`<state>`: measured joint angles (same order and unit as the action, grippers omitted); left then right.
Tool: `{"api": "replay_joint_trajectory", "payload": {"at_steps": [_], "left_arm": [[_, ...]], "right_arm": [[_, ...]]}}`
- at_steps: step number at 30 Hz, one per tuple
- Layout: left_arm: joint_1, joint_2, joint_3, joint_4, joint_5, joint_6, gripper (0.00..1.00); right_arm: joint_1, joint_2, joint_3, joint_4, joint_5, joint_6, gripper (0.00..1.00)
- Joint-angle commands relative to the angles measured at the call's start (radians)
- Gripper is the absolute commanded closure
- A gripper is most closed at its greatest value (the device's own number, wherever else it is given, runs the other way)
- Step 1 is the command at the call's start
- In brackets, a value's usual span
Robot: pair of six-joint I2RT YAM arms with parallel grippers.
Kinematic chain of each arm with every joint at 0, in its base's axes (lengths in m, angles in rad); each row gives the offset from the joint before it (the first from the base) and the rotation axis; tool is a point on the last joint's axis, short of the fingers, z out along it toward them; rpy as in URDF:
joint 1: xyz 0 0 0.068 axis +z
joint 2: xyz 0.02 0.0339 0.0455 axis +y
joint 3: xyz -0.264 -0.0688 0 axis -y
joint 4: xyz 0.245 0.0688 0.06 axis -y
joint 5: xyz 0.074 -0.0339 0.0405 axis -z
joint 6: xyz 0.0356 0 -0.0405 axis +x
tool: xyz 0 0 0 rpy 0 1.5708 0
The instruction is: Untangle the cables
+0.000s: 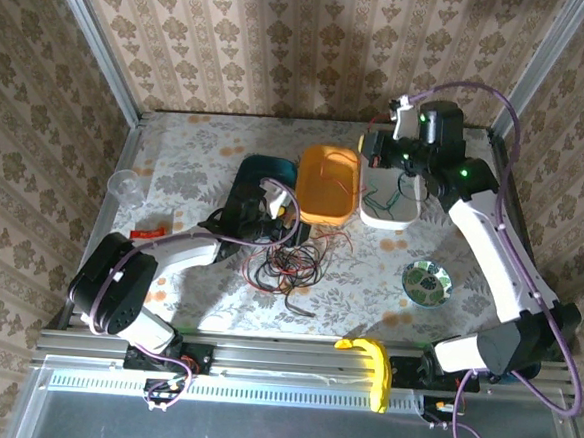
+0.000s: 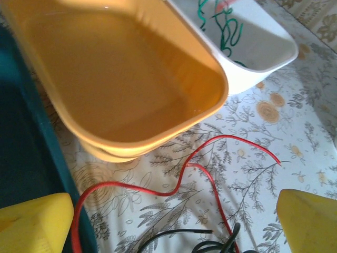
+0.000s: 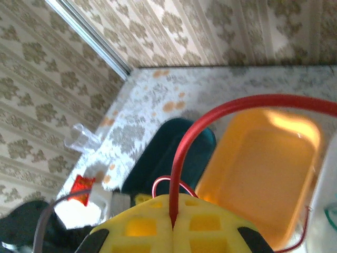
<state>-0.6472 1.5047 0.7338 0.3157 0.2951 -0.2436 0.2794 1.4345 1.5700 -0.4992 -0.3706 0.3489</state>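
The red cable goes over the orange tray (image 1: 328, 184) with my right gripper next, then comes down for release apart from the green one.
The cables lie as a tangle of thin black and red loops (image 1: 285, 264) on the flowered table, in front of the orange tray (image 1: 328, 184). My left gripper (image 1: 276, 200) hovers over its far edge, jaws wide open. In the left wrist view a red cable (image 2: 181, 176) and a black one (image 2: 179, 232) lie on the cloth between the yellow fingertips (image 2: 37, 224), untouched. My right gripper (image 3: 172, 225) is raised above the white tray (image 1: 393, 208), shut on a red cable (image 3: 181, 153) that arcs up and to the right. A green cable (image 2: 227, 29) lies in the white tray.
A teal tray (image 1: 256, 172) stands left of the orange one. Near the left wall are a clear cup (image 1: 124, 184) and a small red item (image 1: 147, 233). A green patterned bowl stands at the right. A yellow object (image 1: 369, 368) rests on the front rail.
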Motion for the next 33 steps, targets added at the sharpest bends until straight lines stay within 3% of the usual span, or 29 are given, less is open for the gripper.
{"api": "replay_joint_trajectory", "payload": {"at_steps": [1,11,22,24,27,33], "left_arm": [[0.001,-0.06,-0.025,-0.026,-0.078,-0.035,0.0],[0.023,-0.239,-0.114,-0.04,-0.361,-0.096,0.0],[0.041,-0.242,-0.125,-0.098,-0.332,-0.079,0.0],[0.041,-0.239,-0.124,-0.099,-0.332,-0.082,0.0],[0.04,-0.236,-0.117,-0.105,-0.331,-0.081,0.0],[0.035,-0.218,-0.098,-0.134,-0.304,-0.048,0.0]], "right_arm": [[0.005,0.098,0.071,0.056,-0.021,0.013,1.0],[0.006,0.388,0.17,0.001,0.061,-0.006,1.0],[0.096,0.739,0.41,-0.336,0.237,-0.113,0.97],[0.096,0.788,0.465,-0.381,0.233,-0.109,0.88],[0.098,0.794,0.489,-0.391,0.263,-0.101,0.61],[0.1,0.665,0.405,-0.336,0.367,-0.098,0.5]]}}
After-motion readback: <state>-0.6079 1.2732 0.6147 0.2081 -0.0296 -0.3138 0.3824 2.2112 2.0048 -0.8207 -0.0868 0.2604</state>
